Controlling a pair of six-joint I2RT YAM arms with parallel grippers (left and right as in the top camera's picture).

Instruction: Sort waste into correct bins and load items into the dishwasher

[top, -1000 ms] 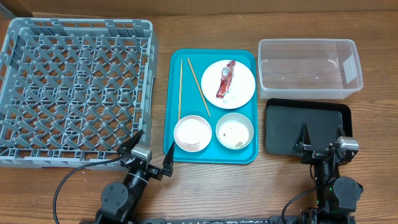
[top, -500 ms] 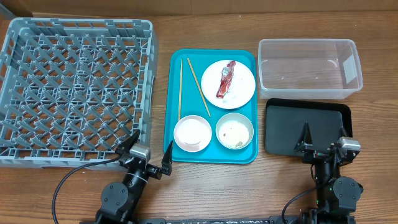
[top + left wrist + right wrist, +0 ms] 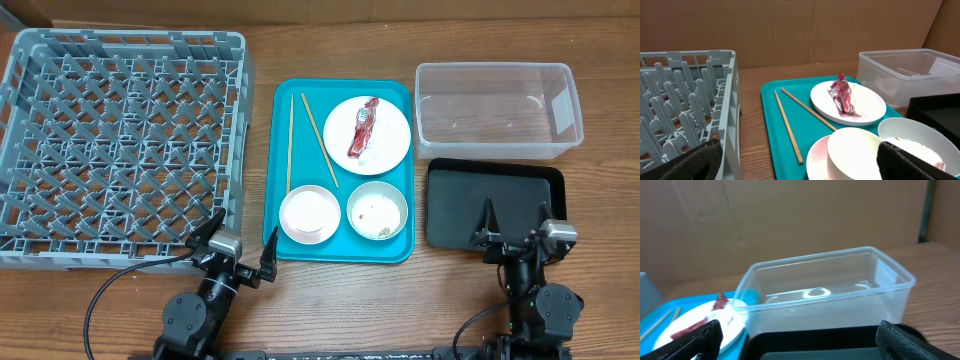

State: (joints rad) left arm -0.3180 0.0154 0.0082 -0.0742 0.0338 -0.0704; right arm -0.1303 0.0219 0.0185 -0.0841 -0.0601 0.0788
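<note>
My right gripper rises over the grey bowl next, then tilts down to the white paper cup's rim (image 3: 312, 211).
My left gripper (image 3: 247, 232) is open and empty, raised at the near edge between the grey dish rack (image 3: 120, 140) and the teal tray (image 3: 398, 250). On the teal tray lie two chopsticks (image 3: 291, 140), a round plate (image 3: 385, 150) carrying the red wrapper (image 3: 362, 127), a white cup in a pink bowl (image 3: 309, 213) and a grey bowl (image 3: 377, 210) with rice grains. My right gripper (image 3: 518, 218) is open and empty over the near edge of the black tray (image 3: 495, 195). The clear tub (image 3: 495, 110) stands behind it. I cannot make out a napkin.
In the left wrist view a white cup in a pink bowl (image 3: 855, 155) sits ahead, toward the right finger, with the rack wall (image 3: 732, 115) to the left. The right wrist view shows my open fingers (image 3: 800, 342), the black tray (image 3: 815, 345) and the tub (image 3: 825, 295).
</note>
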